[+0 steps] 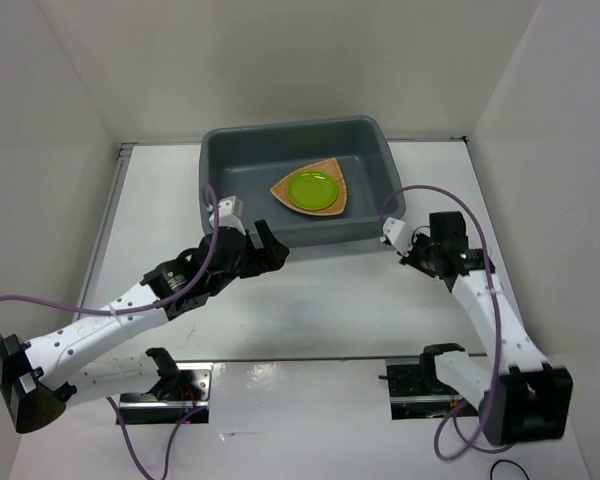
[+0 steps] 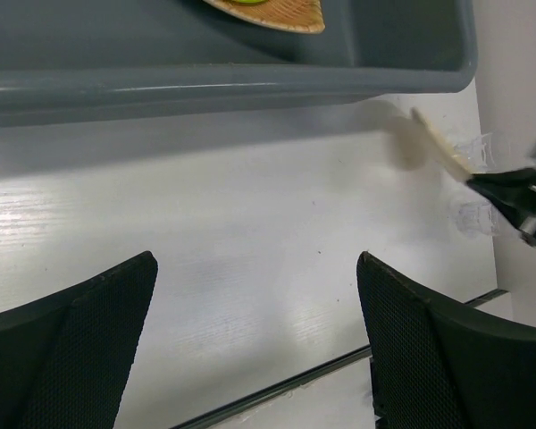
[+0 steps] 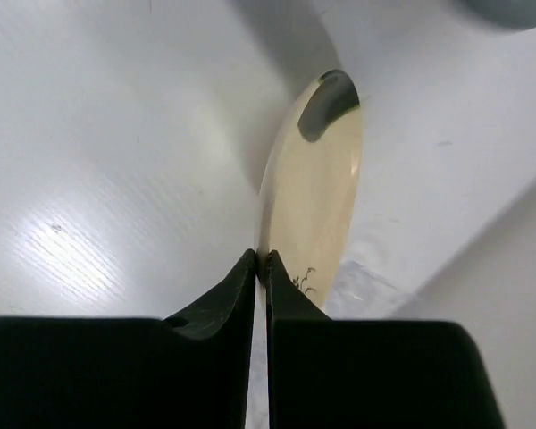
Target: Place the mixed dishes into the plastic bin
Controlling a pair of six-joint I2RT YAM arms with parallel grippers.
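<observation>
My right gripper carries the cream plate up, outward over the bin's side and down onto the lime-green plate (image 1: pixel 311 188) next, since that lies face-up inside the bin.
The dark grey plastic bin (image 1: pixel 225 150) stands at the back middle. Inside it the lime-green plate (image 1: pixel 311 188) lies on the tan wooden plate (image 1: pixel 338 200), whose corner shows in the left wrist view (image 2: pixel 290 15). My right gripper (image 3: pixel 262 256) is shut on the rim of the cream plate (image 3: pixel 317 170) and holds it edge-up above the table, just off the bin's near right corner (image 3: pixel 509 9). Two clear cups (image 2: pixel 476 150) (image 2: pixel 473 219) sit on the table beside it. My left gripper (image 2: pixel 256 264) is open and empty, raised in front of the bin's near wall (image 2: pixel 205 89).
White walls close in the table on the left, back and right. A dark seam (image 1: pixel 300 358) crosses the table near the arm bases. Purple cables loop from both arms.
</observation>
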